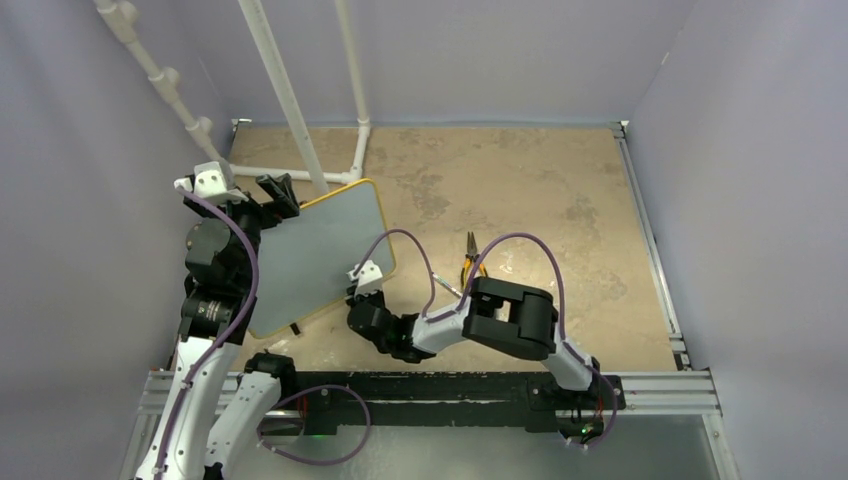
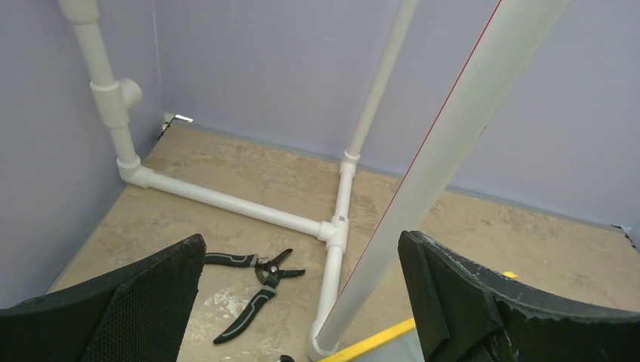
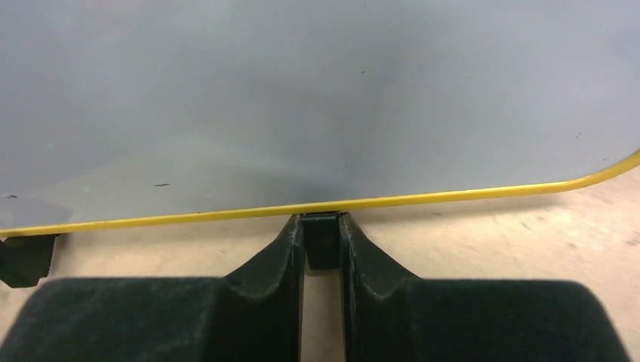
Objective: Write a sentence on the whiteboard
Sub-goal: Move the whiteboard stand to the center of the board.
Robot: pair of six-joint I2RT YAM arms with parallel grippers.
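Observation:
My right gripper draws the black foot (image 3: 322,243) toward the yellow-handled pliers next and opens short of them, since the board stands close against the white pipes.
The whiteboard (image 1: 312,255) has a pale grey face and a yellow frame, and stands tilted at the left of the table. Its face (image 3: 317,98) is blank; the sentence does not show. My right gripper (image 1: 362,290) is at the board's lower edge. In the right wrist view the right gripper (image 3: 322,226) is shut on a black foot (image 3: 322,243) under the yellow frame (image 3: 189,216). My left gripper (image 1: 275,192) is open and empty at the board's far left corner. In the left wrist view the left gripper (image 2: 302,249) has its fingers (image 2: 151,302) spread wide above the frame edge (image 2: 377,341).
White pipes (image 1: 290,100) rise behind the board, and one slanted pipe (image 2: 445,158) shows between my left fingers. Black-handled pliers (image 2: 253,283) lie by the pipe base. Yellow-handled pliers (image 1: 470,262) lie right of the board. Another board foot (image 3: 26,256) shows at the left.

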